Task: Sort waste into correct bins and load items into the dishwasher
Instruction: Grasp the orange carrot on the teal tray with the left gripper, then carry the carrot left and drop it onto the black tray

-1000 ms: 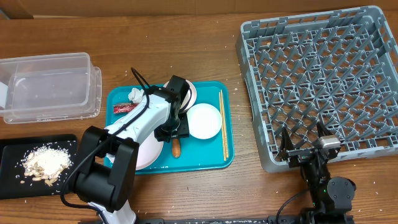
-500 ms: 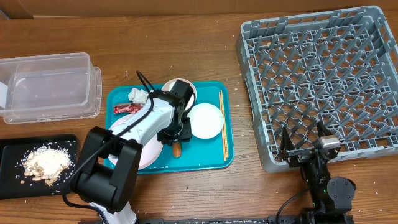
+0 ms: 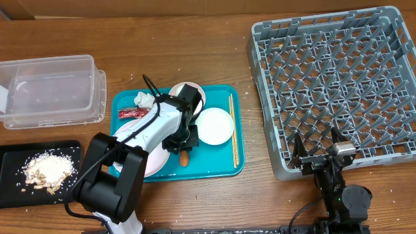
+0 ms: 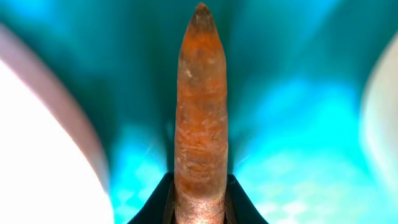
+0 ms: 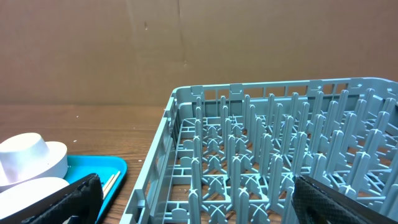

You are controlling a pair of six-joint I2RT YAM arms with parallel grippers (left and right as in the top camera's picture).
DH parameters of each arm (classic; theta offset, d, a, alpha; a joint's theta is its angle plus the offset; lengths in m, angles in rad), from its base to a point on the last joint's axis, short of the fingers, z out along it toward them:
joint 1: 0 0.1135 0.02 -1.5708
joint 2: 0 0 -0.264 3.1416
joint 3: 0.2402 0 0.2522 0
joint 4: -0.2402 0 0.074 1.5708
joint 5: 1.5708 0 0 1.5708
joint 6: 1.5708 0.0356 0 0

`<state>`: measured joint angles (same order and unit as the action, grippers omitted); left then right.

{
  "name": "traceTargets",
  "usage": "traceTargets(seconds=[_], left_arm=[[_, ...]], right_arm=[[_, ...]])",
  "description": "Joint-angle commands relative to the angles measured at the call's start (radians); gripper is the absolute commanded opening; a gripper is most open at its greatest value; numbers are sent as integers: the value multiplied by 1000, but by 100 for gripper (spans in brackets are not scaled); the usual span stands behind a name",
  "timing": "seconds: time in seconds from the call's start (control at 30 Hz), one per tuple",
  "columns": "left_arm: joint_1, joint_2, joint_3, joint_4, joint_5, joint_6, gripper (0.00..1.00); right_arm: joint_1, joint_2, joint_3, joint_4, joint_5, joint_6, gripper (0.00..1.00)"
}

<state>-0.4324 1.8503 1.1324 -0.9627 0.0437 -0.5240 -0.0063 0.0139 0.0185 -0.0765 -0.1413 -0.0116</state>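
Next, my left gripper lifts the carrot, then lowers it onto the rice scraps in the black tray, to the left in the overhead view.
My left gripper (image 3: 182, 146) is low over the teal tray (image 3: 221, 166), shut on the small orange carrot (image 3: 184, 157). The left wrist view shows the carrot (image 4: 200, 112) gripped between both fingers, its tip pointing away. A crumpled white napkin (image 3: 143, 99) and a red wrapper (image 3: 130, 113) lie at the tray's back left. Rice scraps (image 3: 47, 168) lie in the flat black tray (image 3: 12, 155). The clear tub (image 3: 49, 90) stands at the far left. White dishes (image 3: 214, 125) and chopsticks (image 3: 233, 130) lie on the teal tray. My right gripper (image 3: 320, 151) is open at the front edge of the grey dish rack (image 3: 338, 78).
The right wrist view shows the rack (image 5: 273, 162) straight ahead and a white cup (image 5: 31, 158) on the teal tray at left. Bare wooden table lies in front of the trays.
My left gripper has moved slightly toward the front of the teal tray, with the carrot between its fingers. The right arm has not moved.
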Motion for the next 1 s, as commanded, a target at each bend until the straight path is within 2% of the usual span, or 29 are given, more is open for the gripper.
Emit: traceTargets(seconds=[0.0,0.23,0.43,0.63,0.77,0.97], left_arm=[[10,-43,72,-47,-32,0,4],[94,-139,268,-207,-111,0,4],[258,-224,366,-304,-185,0,5],[466,-290,375,-333,-182,-5,5],[609,-295,375,-339,-183,-57,6],[818,-272,375,-249,-222,-119,5]], right_arm=[[-3,-11,-10,4,8,-4,100],[-3,-11,-10,4,8,-4,100],[-2,-11,-10,4,9,-4,100],[-2,-11,-10,4,9,-4,100],[-3,-11,-10,4,8,-4,100],[-3,-11,-10,4,8,-4,100]])
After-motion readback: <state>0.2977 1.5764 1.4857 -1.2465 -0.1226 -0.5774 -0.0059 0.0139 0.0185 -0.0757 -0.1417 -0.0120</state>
